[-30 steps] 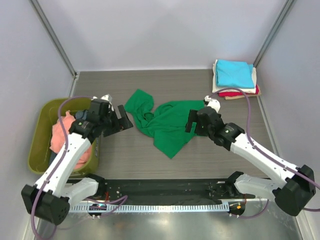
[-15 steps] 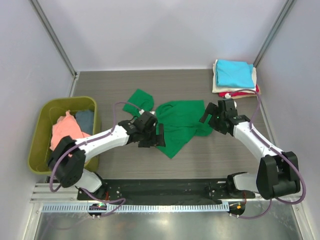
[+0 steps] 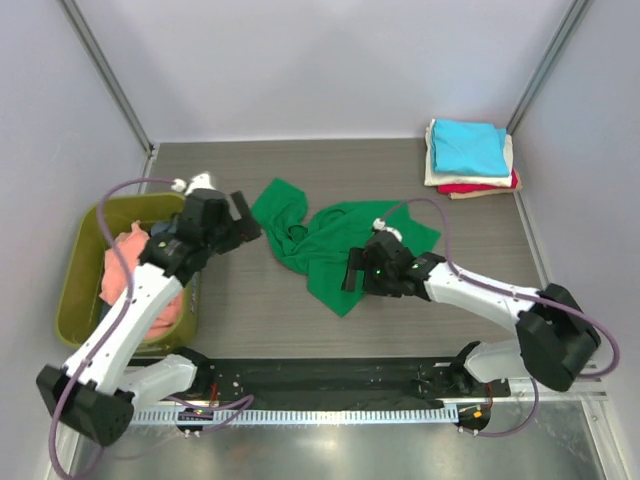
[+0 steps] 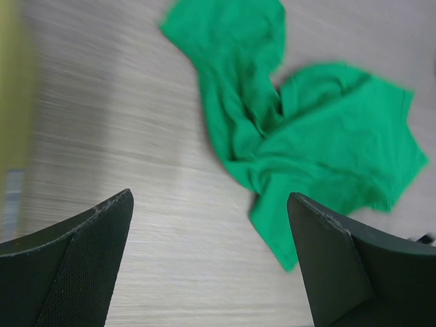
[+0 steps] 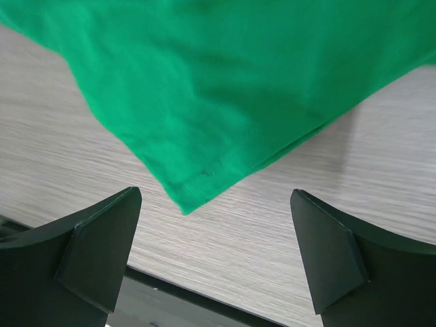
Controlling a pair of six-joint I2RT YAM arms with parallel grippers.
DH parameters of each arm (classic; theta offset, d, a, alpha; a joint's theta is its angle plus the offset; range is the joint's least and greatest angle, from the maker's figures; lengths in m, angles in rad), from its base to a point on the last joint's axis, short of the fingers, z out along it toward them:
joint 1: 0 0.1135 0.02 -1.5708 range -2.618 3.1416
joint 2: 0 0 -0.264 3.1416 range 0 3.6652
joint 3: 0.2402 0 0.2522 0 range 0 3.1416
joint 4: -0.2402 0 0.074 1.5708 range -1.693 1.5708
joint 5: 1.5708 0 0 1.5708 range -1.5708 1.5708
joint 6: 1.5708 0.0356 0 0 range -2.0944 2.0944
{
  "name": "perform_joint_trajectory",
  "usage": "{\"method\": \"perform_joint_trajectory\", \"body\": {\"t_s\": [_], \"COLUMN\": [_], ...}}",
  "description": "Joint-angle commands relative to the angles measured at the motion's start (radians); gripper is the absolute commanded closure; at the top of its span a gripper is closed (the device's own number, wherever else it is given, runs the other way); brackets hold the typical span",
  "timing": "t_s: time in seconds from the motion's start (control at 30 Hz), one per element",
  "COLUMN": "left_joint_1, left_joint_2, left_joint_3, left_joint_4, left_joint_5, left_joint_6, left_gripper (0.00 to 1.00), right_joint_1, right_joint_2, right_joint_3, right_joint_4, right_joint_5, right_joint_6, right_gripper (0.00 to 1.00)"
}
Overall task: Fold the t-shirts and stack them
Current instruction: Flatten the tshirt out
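The shirt's near corner [image 3: 339,304] [image 5: 191,195] lies below my right gripper's fingers and to the left in the top view, so my right gripper should go down that way onto it next.
A bright green t-shirt [image 3: 330,245] lies crumpled and spread on the table's middle. My left gripper [image 3: 245,228] is open and empty, hovering left of the shirt near the tub; in the left wrist view [image 4: 210,204] the shirt [image 4: 306,136] lies beyond its wide-apart fingers. My right gripper [image 3: 352,278] is open and empty over the shirt's near corner; the right wrist view [image 5: 216,197] shows that corner [image 5: 204,102] just ahead of the jaws. A folded stack at the back right has cyan [image 3: 468,145] on top, then cream [image 3: 432,172] and red [image 3: 480,187].
An olive-green tub [image 3: 75,290] stands at the left edge with a salmon-pink shirt [image 3: 122,272] in it, partly under my left arm. Grey walls close the back and sides. A black rail [image 3: 330,375] runs along the near edge.
My left arm has swung back from the shirt's near-left part to beside the tub. My right gripper has moved from the shirt's right edge to its near corner. Both stay open.
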Motion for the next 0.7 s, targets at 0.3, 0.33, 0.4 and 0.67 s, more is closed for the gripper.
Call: {"method": "perform_joint_trajectory", "body": {"t_s": [0.3, 0.33, 0.4, 0.67], "left_joint_1": [0.164, 0.169, 0.18, 0.232], "left_joint_2": [-0.19, -0.194, -0.205, -0.22], "left_joint_3": [-0.035, -0.042, -0.059, -0.082], "left_joint_4": [-0.185, -0.185, -0.184, -0.152], "left_joint_5": [-0.093, -0.099, -0.102, -0.062], "left_joint_6": [0.167, 0.172, 0.187, 0.224], "left_gripper": [0.0, 0.0, 0.0, 0.0], "right_joint_1": [0.209, 0.212, 0.232, 0.246], "right_joint_2": [0.313, 0.326, 0.367, 0.501], "right_joint_3": [0.148, 0.159, 0.177, 0.229], "right_joint_4": [0.012, 0.011, 0.002, -0.093], "right_joint_5": [0.068, 0.066, 0.063, 0.201], "right_joint_6": [0.074, 0.074, 0.077, 0.01], "right_gripper": [0.1, 0.16, 0.2, 0.84]}}
